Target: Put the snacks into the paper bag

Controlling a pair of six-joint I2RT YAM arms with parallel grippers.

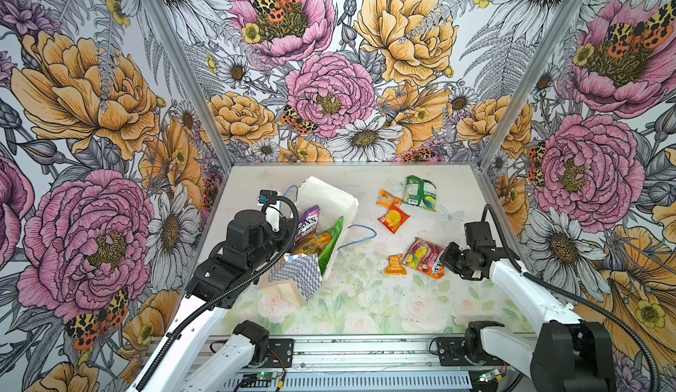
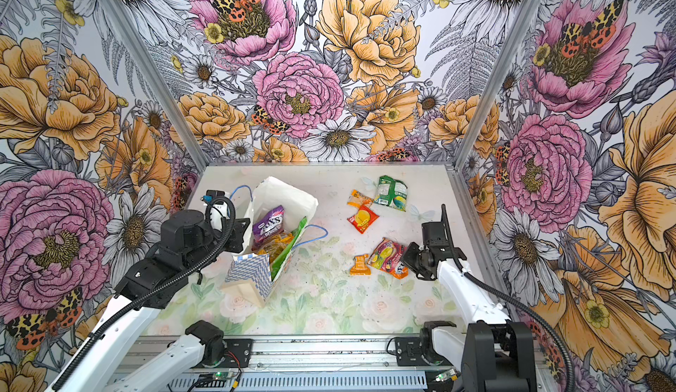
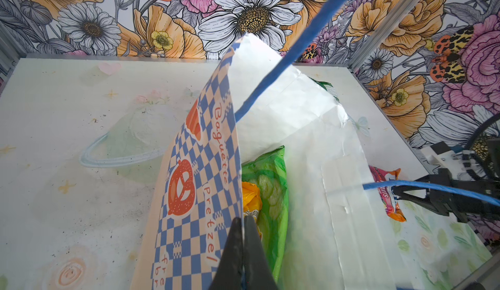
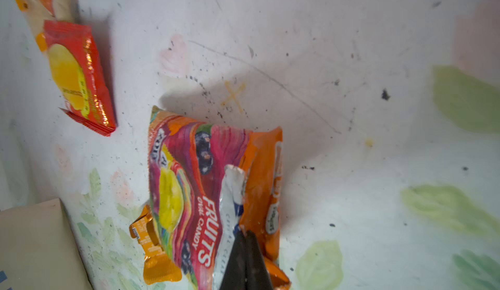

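Observation:
My right gripper lifts toward the orange sachet (image 4: 156,251) beside it next, tips the fruit packet (image 4: 189,180) over and releases it, as I hold the packet only by its edge.
The paper bag (image 1: 296,271) stands on the table's left half, its mouth facing up. My left gripper (image 3: 244,221) is shut on its checkered wall (image 3: 200,166) at the rim. Inside the bag show a purple Berries packet (image 1: 306,222), a green packet (image 1: 331,243) and an orange-yellow one (image 1: 312,245). My right gripper (image 4: 244,234) is shut on the edge of the red-pink fruit packet (image 4: 189,180) at the right (image 1: 424,256). A small orange sachet (image 1: 395,265) lies partly under that packet.
Further back on the table lie a green packet (image 1: 420,192), a small orange sachet (image 1: 388,198) and a red packet (image 1: 393,218). A blue cord handle (image 1: 360,233) loops out of the bag towards the middle. Flowered walls close in three sides.

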